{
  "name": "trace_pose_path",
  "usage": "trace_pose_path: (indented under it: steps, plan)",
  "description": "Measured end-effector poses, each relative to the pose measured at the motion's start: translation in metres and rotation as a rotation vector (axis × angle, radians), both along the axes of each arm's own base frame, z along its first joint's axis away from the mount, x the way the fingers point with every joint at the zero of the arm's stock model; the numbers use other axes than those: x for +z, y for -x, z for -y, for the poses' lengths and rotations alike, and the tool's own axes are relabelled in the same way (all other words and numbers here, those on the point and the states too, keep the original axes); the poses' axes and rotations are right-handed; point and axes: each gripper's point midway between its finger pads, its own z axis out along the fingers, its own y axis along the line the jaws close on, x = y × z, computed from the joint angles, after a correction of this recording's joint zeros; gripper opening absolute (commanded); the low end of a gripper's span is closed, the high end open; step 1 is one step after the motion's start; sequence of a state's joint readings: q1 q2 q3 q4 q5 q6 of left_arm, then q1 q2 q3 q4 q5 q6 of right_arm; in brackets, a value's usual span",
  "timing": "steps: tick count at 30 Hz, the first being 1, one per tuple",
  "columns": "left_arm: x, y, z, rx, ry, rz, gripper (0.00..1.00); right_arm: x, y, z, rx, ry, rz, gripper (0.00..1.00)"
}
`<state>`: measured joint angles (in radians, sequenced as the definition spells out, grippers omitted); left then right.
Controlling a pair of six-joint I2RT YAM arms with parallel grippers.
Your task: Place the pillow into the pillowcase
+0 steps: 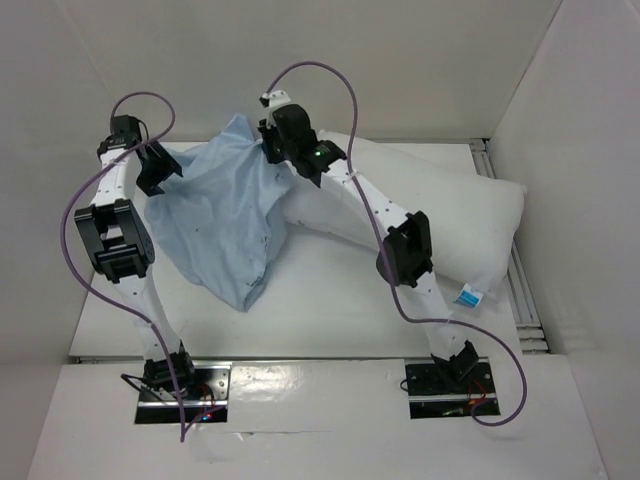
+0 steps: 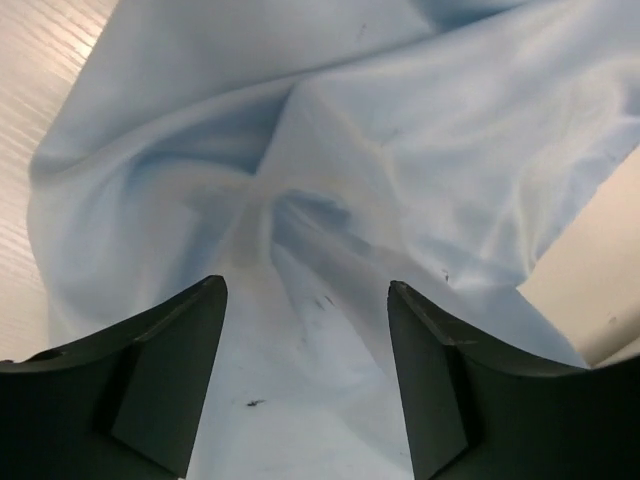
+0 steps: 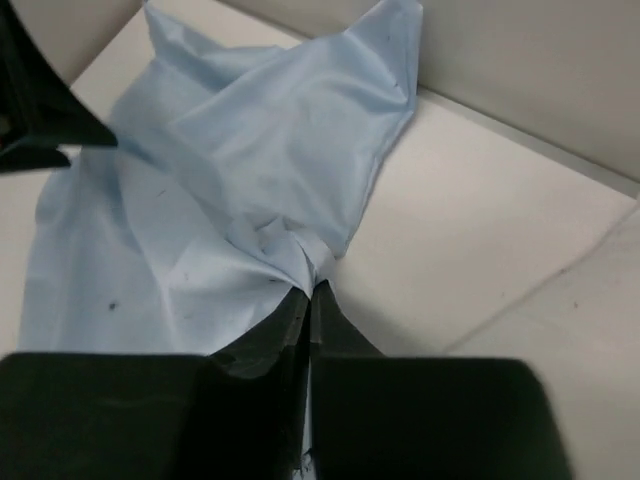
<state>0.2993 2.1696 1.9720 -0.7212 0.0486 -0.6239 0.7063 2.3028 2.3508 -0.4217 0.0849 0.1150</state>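
Observation:
The pillowcase's edge beside the pillow faces the pillow's end, so my left gripper will move back and to the right in the top view, onto that edge.
The light-blue pillowcase lies crumpled at the middle left of the table, draped partly over the left end of the plump white pillow, which stretches to the right. My right gripper is shut on a pinched fold of the pillowcase at its far edge; its closed jaws show in the right wrist view. My left gripper is open at the pillowcase's left edge, its fingers spread over the blue cloth, holding nothing.
White walls enclose the table at the back and sides. A small blue-and-white tag hangs off the pillow's near edge. A metal rail runs along the table's right edge. Purple cables loop from both arms.

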Motion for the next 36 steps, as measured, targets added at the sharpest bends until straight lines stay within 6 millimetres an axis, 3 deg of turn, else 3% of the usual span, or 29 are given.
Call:
trace_pose_path:
  steps: [2,4,7,10,13,15,17,19,22,26,31,36]
  plan:
    - [0.002,0.001,0.005,-0.030,0.008,0.003,0.86,-0.013,-0.030,-0.002,-0.018,-0.022,0.012,0.72]
    - [0.008,0.006,0.013,-0.057,0.009,0.007,0.86,-0.035,-0.045,0.008,-0.032,-0.023,-0.023,0.85]
    - [0.027,0.024,0.037,-0.118,-0.009,0.017,0.77,-0.076,-0.054,0.042,-0.068,0.011,-0.120,0.89]
    - [0.063,0.040,0.077,-0.215,-0.042,0.080,0.68,-0.090,-0.048,0.074,-0.104,0.031,-0.183,0.91]
    - [0.094,0.058,0.136,-0.349,-0.064,0.158,0.68,-0.054,-0.029,0.083,-0.106,0.013,-0.159,0.91]
    - [0.101,0.071,0.176,-0.440,-0.065,0.189,0.79,-0.015,-0.006,0.088,-0.101,-0.009,-0.121,0.92]
    - [0.092,0.087,0.215,-0.540,-0.055,0.186,0.82,0.019,0.022,0.102,-0.102,-0.036,-0.084,0.92]
    - [0.066,0.106,0.244,-0.619,-0.034,0.133,0.78,0.049,0.059,0.121,-0.107,-0.070,-0.050,0.92]
    - [0.025,0.125,0.249,-0.642,-0.004,0.033,0.74,0.060,0.094,0.153,-0.141,-0.083,-0.043,0.92]
    - [-0.009,0.145,0.245,-0.627,0.014,-0.061,0.69,0.035,0.113,0.181,-0.203,-0.045,-0.088,0.92]
    - [-0.016,0.139,0.249,-0.636,0.024,-0.051,0.65,-0.022,0.127,0.202,-0.250,0.061,-0.214,0.92]
    - [-0.024,0.133,0.254,-0.648,0.043,-0.045,0.55,-0.028,0.129,0.207,-0.267,0.083,-0.227,0.92]
